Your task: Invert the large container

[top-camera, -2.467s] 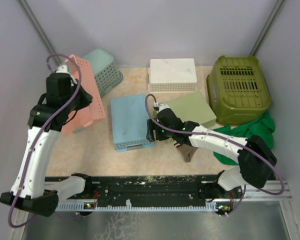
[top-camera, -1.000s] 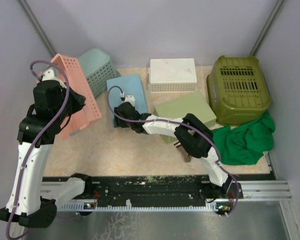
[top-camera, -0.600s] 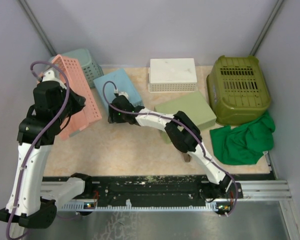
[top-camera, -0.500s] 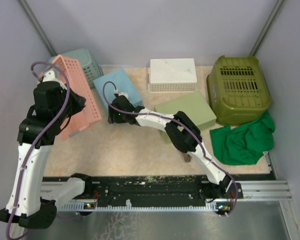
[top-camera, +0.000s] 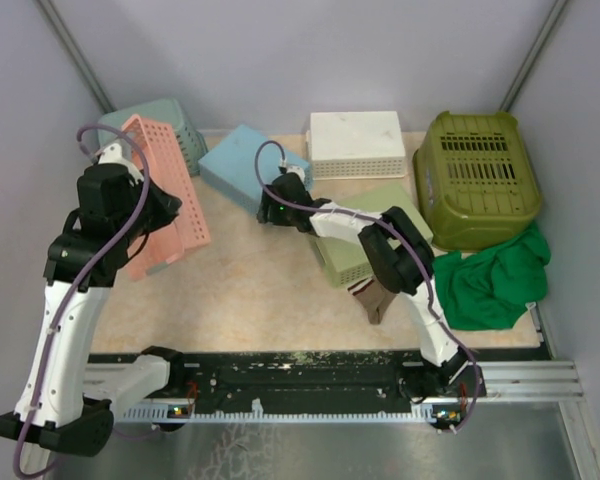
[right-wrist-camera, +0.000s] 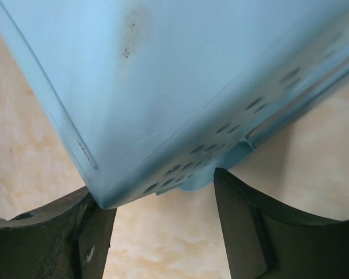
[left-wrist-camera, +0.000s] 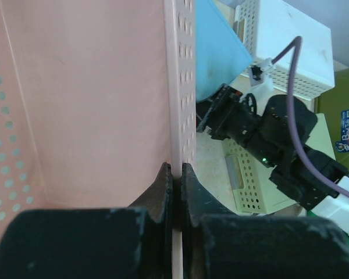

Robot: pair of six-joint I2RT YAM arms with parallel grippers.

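Observation:
The pink container still has its open side facing sideways, so next I should turn my left gripper back and down over the bare tabletop to tip the container over and let it go.
The large pink perforated container (top-camera: 170, 195) stands tilted on its side at the left, its open side facing left. My left gripper (top-camera: 163, 207) is shut on its thin wall; in the left wrist view the fingertips (left-wrist-camera: 163, 177) pinch the pink wall (left-wrist-camera: 179, 87) from both sides. My right gripper (top-camera: 273, 207) is open at the near corner of the blue container (top-camera: 242, 163). In the right wrist view that blue container (right-wrist-camera: 163, 81) fills the top, its lower corner between my spread right gripper (right-wrist-camera: 163, 200).
A teal basket (top-camera: 158, 120) sits behind the pink container. A white container (top-camera: 358, 143), a light green container (top-camera: 365, 240) and an upturned olive basket (top-camera: 477, 178) lie to the right. A green cloth (top-camera: 490, 285) and a small brown object (top-camera: 377, 298) lie nearer.
My right gripper moved left and back from the blue container's right side to its near right corner, and the blue container turned and slid back. The pink container shifted slightly right in my left gripper.

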